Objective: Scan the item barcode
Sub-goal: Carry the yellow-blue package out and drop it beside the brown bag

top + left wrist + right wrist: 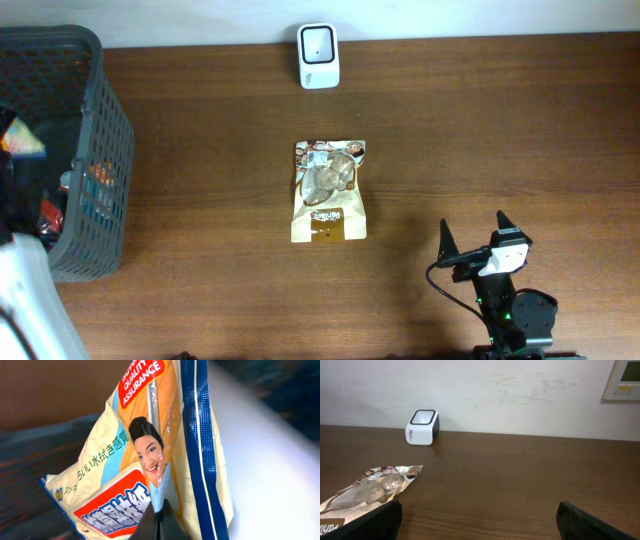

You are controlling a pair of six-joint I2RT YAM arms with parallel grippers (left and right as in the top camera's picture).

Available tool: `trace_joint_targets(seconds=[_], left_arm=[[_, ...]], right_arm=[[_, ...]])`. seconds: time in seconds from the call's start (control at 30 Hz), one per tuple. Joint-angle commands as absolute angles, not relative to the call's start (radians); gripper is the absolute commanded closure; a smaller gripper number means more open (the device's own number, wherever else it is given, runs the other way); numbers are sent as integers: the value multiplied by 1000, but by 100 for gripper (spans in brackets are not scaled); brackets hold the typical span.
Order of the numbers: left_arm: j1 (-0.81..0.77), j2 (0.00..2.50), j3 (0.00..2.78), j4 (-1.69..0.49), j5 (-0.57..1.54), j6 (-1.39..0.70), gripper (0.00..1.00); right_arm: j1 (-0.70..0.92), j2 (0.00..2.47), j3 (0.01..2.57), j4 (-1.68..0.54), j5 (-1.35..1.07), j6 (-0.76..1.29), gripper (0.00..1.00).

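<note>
The packet is far from the scanner point(319, 56), so the robot should swing its left gripper to the right in the overhead view, onto the snack bag's basket-side edge point(299, 192), and let go.
In the left wrist view, a yellow and blue packet point(150, 455) with a woman's face and a red label fills the frame. My left gripper point(159, 522) is shut on its printed front, just below the woman's face. From overhead that gripper is above the grey basket, at the picture's left edge. A brown snack bag point(329, 192) lies flat at the table's middle, its top edge point(375, 482) showing in the right wrist view. The white scanner point(319, 56) stands at the far edge, also the scanner point(422, 427). My right gripper point(475, 240) rests open near the front right, nothing between its fingers point(375, 522).
The grey basket at the left holds several more packets. The left arm's white cover point(25, 300) reaches in from the bottom left corner. A wall runs behind the scanner, with a control panel point(622, 380) at the upper right.
</note>
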State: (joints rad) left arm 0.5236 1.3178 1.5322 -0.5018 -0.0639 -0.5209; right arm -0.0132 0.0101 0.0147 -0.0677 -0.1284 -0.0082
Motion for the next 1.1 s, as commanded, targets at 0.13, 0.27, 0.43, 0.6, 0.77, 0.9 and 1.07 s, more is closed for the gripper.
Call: trace_joint_targets(seconds=[0.13, 0.27, 0.43, 0.6, 0.77, 0.9, 1.07], left_arm=[[326, 1054, 1539, -451, 240, -523, 100], [147, 1028, 1539, -509, 351, -523, 100], [-102, 1131, 1539, -693, 360, -495, 100], [-283, 1331, 1539, -829, 347, -339, 100], [-390, 1563, 1539, -912, 77, -339, 100], [-430, 1720, 1539, -919, -102, -339, 100], [-447, 1843, 1539, -912, -228, -339, 100]], right_arm=[[-12, 4, 6, -69, -123, -7, 2], [-12, 4, 6, -69, -123, -7, 2], [-12, 4, 6, -69, -123, -7, 2], [-12, 4, 6, -69, -123, -7, 2], [-12, 4, 6, -69, -123, -7, 1], [-12, 4, 6, -69, -123, -7, 2], [-12, 4, 6, -69, -123, -7, 2]])
